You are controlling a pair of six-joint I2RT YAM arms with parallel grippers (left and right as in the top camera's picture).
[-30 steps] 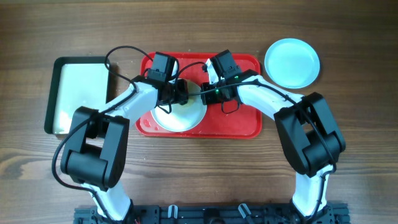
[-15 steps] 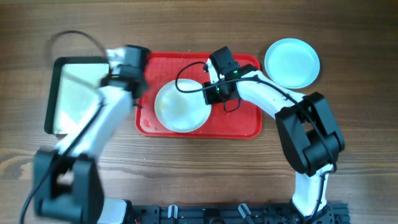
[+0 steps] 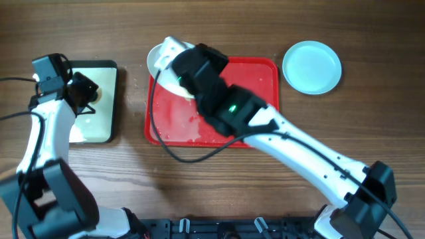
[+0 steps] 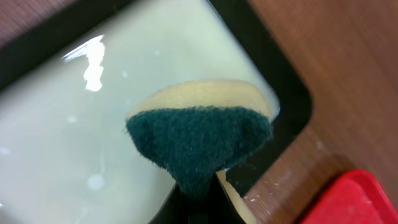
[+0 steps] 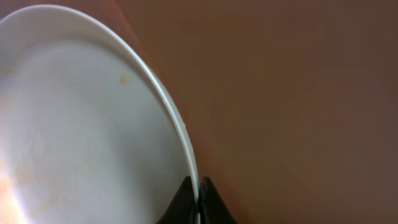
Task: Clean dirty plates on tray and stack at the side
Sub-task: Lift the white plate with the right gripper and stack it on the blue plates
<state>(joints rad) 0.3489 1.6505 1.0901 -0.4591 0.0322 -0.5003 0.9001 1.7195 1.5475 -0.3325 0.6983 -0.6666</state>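
I need to lower the sponge (image 4: 202, 140) with my left gripper next, toward the open pale lining of the black-rimmed tray (image 3: 99, 126), and then let go of it there.
My right gripper (image 3: 180, 72) is shut on the rim of the white plate (image 3: 161, 60) and holds it tilted above the far left corner of the red tray (image 3: 259, 79). In the right wrist view the jaws (image 5: 198, 190) pinch the plate's rim (image 5: 81, 112), and faint yellowish smears show on the plate. One aqua-blue plate (image 3: 312, 67) lies on the table right of the tray. My left gripper (image 3: 89, 91) is shut on a green-and-yellow sponge (image 4: 202, 140) over the black-rimmed tray (image 3: 99, 126). Only these two plates show.
The red tray's bare surface shows wet smears (image 3: 182, 123). The black-rimmed tray's pale lining (image 4: 74, 124) is wet and shiny. The right arm (image 3: 285, 146) crosses the red tray diagonally. Wooden table (image 3: 219, 26) lies all around.
My right gripper has lifted the white plate off the red tray and moved it up and left. My left gripper has swung left with the sponge to the black-rimmed tray.
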